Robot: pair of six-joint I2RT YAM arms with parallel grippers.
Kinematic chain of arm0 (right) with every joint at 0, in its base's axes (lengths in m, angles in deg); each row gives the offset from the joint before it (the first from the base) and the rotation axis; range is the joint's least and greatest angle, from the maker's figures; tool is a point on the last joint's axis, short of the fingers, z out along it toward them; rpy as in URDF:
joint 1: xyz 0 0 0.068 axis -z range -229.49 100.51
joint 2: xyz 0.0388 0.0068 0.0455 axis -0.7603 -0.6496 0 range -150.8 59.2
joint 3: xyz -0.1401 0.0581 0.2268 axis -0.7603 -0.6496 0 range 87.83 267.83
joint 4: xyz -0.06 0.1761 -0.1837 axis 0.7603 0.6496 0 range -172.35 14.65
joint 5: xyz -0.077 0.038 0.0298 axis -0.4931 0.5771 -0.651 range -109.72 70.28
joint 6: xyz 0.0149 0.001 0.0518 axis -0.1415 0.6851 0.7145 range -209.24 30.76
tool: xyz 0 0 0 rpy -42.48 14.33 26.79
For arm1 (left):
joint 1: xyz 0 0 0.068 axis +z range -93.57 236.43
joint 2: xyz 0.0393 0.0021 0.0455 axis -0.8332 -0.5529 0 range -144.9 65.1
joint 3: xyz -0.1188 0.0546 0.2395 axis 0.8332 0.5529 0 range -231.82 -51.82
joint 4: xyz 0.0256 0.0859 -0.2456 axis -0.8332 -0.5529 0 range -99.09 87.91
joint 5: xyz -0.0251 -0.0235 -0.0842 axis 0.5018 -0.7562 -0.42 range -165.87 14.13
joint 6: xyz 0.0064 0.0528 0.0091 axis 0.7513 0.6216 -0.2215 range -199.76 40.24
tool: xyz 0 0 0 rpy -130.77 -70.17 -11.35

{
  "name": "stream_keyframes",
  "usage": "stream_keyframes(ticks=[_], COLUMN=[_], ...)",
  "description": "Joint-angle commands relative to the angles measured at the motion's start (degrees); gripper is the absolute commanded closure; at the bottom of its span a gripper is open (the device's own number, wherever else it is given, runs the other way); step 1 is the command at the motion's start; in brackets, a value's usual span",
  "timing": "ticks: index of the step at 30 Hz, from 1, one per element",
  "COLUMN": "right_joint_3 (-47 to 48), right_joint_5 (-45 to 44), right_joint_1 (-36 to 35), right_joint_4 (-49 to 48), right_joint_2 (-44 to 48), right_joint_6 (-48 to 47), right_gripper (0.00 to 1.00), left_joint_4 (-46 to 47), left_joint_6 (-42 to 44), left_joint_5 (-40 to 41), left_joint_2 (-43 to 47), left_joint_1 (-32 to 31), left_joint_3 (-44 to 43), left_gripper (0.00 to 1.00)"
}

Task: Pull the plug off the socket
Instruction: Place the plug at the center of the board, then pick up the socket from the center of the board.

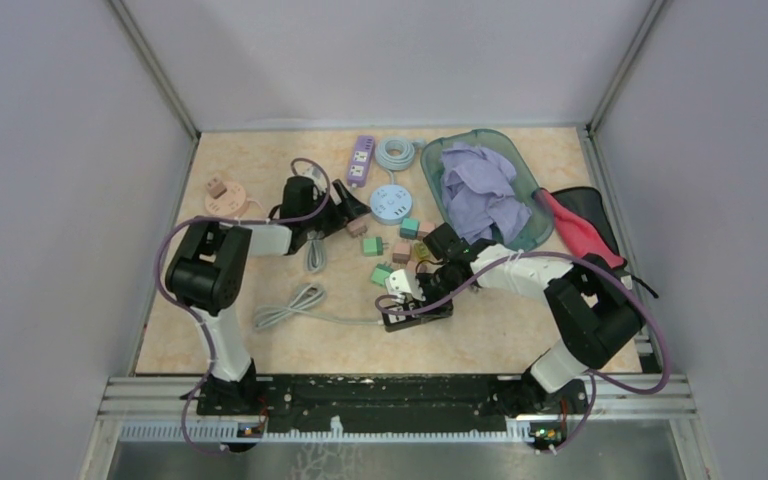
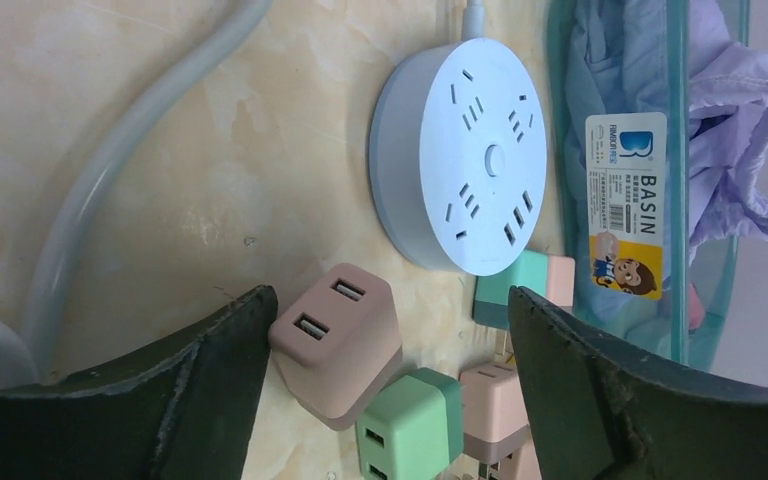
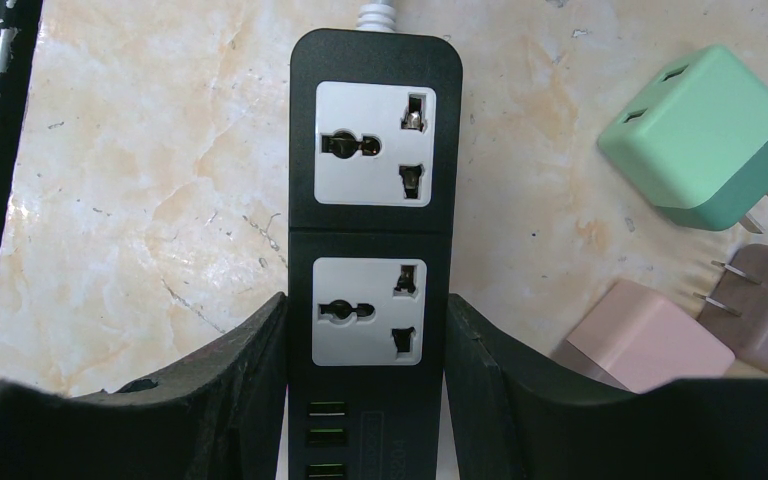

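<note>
My right gripper will lift the black power strip (image 1: 415, 313) next, as both of its sockets are empty. It will carry the strip outward, then down beside the purple strip's near end to let go of it.
A black power strip (image 3: 375, 250) (image 1: 415, 313) lies on the table with two white sockets, both empty in the right wrist view. My right gripper (image 3: 367, 305) (image 1: 428, 298) is shut on its sides near the USB end. My left gripper (image 2: 390, 300) (image 1: 352, 215) is open. A loose pink plug (image 2: 335, 340) lies between its fingers, close to the left one. A round white socket (image 2: 470, 150) (image 1: 392, 203) with no plug lies just beyond. A peach round socket (image 1: 222, 197) at the far left carries a small pink plug (image 1: 217, 185).
Loose green (image 3: 705, 135) (image 2: 410, 425) and pink (image 3: 640, 345) plugs lie between the grippers. A purple strip (image 1: 361, 160) and a coiled cable (image 1: 397, 152) are at the back. A teal basin (image 1: 533, 205) holds lilac cloth. A grey cable (image 1: 290, 305) runs left.
</note>
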State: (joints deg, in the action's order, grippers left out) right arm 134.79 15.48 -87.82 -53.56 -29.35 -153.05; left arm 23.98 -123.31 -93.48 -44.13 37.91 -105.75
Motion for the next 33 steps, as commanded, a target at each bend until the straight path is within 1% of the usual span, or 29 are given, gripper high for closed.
stream_keyframes(ticks=[1,6,10,11,15,16,20,24,26,28,30,31,33], right_joint_3=[2.17,2.17,2.26,2.26,2.48,2.48,2.76,3.04,3.14,3.17,3.29,3.39,3.71], right_joint_5=[0.26,0.22,0.22,0.29,0.46,0.49,0.74,1.33,1.57,1.83,2.04,2.17,2.33], right_joint_1=[0.61,0.62,0.61,0.61,0.60,0.60,0.60,0.58,0.62,0.59,0.60,0.57,0.60], right_joint_4=[0.91,0.92,1.08,1.13,1.42,1.54,1.92,2.46,2.58,2.58,2.66,2.73,2.88], right_joint_2=[1.65,1.55,1.64,1.62,1.71,1.79,2.14,2.49,2.81,3.30,3.85,4.09,4.49], right_joint_6=[0.10,0.09,0.05,0.02,-0.10,-0.09,-0.17,-0.18,-0.17,-0.10,-0.03,0.06,0.47], right_gripper=[0.53,0.53,0.54,0.55,0.59,0.60,0.67,0.78,0.83,0.88,0.92,0.94,0.98], left_joint_4=[-2.23,-2.35,-1.11,-0.91,0.06,0.64,-1.49,-9.79,-16.49,-24.58,-32.60,-34.79,-34.21], left_joint_6=[3.69,8.23,11.48,11.95,13.43,13.49,15.37,20.46,25.76,32.57,39.78,42.12,43.91], left_joint_5=[0.91,3.58,3.43,3.29,2.55,2.35,-2.64,-9.39,-13.11,-14.92,-13.39,-10.02,-3.04], left_joint_2=[4.32,12.94,21.79,23.92,32.56,34.63,41.47,45.52,46.60,47.57,48.91,49.93,53.72], left_joint_1=[0.35,0.37,0.40,0.38,0.43,0.42,1.25,2.11,2.26,2.26,2.14,1.82,1.48], left_joint_3=[0.55,5.04,9.73,10.79,14.30,15.00,13.82,8.04,3.53,-0.03,-2.04,-1.69,2.15], left_gripper=[0.09,0.08,0.08,0.06,0.04,0.01,0.00,0.00,0.00,0.00,0.00,0.00,0.00])
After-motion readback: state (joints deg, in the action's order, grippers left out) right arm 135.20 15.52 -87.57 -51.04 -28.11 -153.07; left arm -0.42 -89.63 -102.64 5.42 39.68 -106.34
